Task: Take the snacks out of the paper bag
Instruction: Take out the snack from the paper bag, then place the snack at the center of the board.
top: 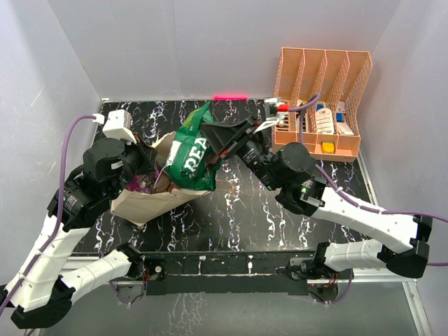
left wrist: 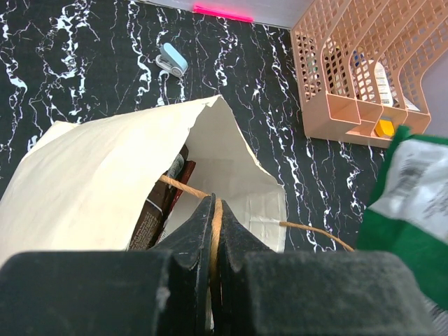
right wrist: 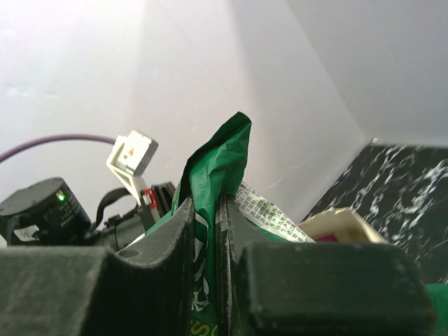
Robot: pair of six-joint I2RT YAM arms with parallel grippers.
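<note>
I should next move my right gripper down and to the right in the top view, to the bare marble beside the bag. That spot is clear for letting go of the packet.
The tan paper bag (top: 143,203) (left wrist: 98,168) lies at the left with its mouth open toward the table's middle. My left gripper (top: 150,166) (left wrist: 213,210) is shut on the bag's brown cord handle (left wrist: 311,229). A dark green snack packet (top: 190,155) (right wrist: 218,157) (left wrist: 413,203) hangs above the bag's mouth, its top edge pinched in my shut right gripper (top: 213,143) (right wrist: 206,206). Inside the bag a red-brown packet (left wrist: 162,203) stands on edge, and something purple (top: 142,184) shows at the mouth. The rest of the bag's inside is hidden.
An orange divided rack (top: 322,98) (left wrist: 350,84) with small bottles and boxes stands at the back right. A tiny light-blue block (left wrist: 172,59) lies on the black marble table behind the bag. A pink strip (top: 231,96) marks the back edge. White walls enclose the table.
</note>
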